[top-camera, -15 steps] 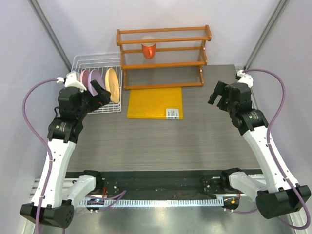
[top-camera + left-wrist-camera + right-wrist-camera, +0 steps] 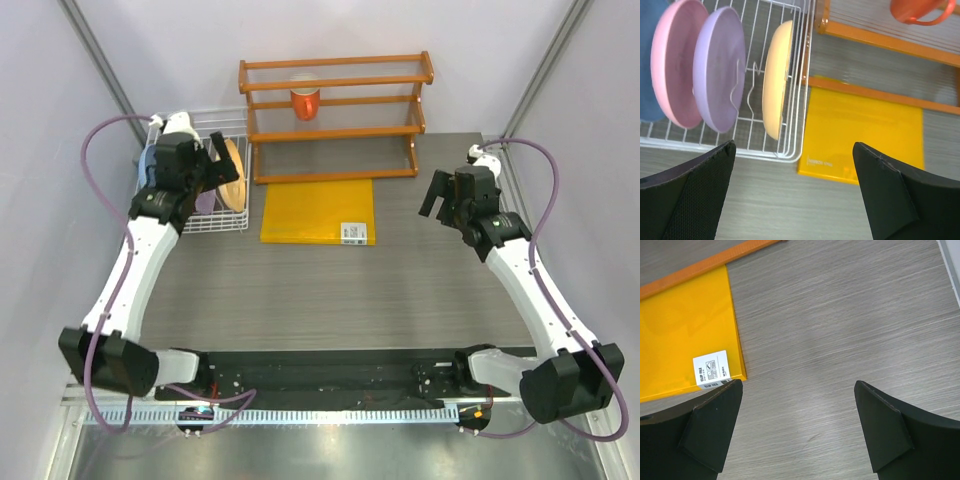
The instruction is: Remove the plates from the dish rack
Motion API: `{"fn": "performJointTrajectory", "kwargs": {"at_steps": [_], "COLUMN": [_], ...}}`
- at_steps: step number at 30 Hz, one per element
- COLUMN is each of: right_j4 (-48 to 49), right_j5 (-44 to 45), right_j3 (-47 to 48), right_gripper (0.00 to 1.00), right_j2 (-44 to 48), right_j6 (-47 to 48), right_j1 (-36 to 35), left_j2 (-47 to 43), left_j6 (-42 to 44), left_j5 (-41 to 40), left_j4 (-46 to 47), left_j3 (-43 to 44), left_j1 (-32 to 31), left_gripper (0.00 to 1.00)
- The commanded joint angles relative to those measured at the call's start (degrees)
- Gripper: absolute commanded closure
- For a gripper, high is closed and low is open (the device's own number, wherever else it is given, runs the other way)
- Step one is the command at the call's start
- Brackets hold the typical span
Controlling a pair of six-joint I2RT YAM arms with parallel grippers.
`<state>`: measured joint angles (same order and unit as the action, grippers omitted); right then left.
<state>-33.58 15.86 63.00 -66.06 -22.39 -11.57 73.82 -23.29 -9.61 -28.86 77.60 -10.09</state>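
The peach-orange plate's upper rim is below my left gripper's fingers, and a gap beside the lilac plate leaves room there. My left gripper should go down and tilt onto that rim next.
The white wire dish rack stands at the back left of the table and also shows in the left wrist view. In it stand on edge a light blue plate, a pink plate, a lilac plate and a peach-orange plate, the last also in the top view. My left gripper is open and empty above the rack, over the peach-orange plate; in the wrist view it frames the rack's near corner. My right gripper is open and empty above bare table.
A yellow clip file lies flat next to the rack, also in the right wrist view. An orange wooden shelf rack with an orange cup stands at the back. Grey walls close in the left, back and right.
My left arm has swung back over the dish rack, its gripper now above the plates. My right gripper has shifted slightly down and left.
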Motion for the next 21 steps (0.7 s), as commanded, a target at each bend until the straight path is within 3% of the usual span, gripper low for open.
{"fn": "performJointTrajectory", "kwargs": {"at_steps": [1,8,17,19,21], "right_j4": [3.26,3.88,4.40,4.49,4.58], "right_j5": [-0.65,-0.21,1.19,1.37,1.46], "right_j3": [-0.25,0.01,-0.42,-0.51,-0.60], "right_gripper": [0.00,0.00,0.00,0.00,0.00], "right_j2": [-1.35,-3.90,-6.71,-7.06,-7.41], "right_j6": [0.42,0.68,1.30,1.39,1.47], "right_j1": [-0.20,-0.20,-0.20,-0.12,-0.20], "left_j2": [5.00,15.90,26.19,27.34,28.13], "left_j6": [5.62,9.75,10.81,10.63,10.46], "left_j5": [-14.43,-26.94,-37.23,-38.47,-39.69], "left_j4": [3.72,7.68,10.06,10.40,10.49], "left_j3": [5.80,9.40,10.72,10.90,10.99], "left_j1": [-4.22,-6.79,-8.11,-8.28,-8.28], "left_gripper": [0.00,0.03,0.19,0.29,0.32]}}
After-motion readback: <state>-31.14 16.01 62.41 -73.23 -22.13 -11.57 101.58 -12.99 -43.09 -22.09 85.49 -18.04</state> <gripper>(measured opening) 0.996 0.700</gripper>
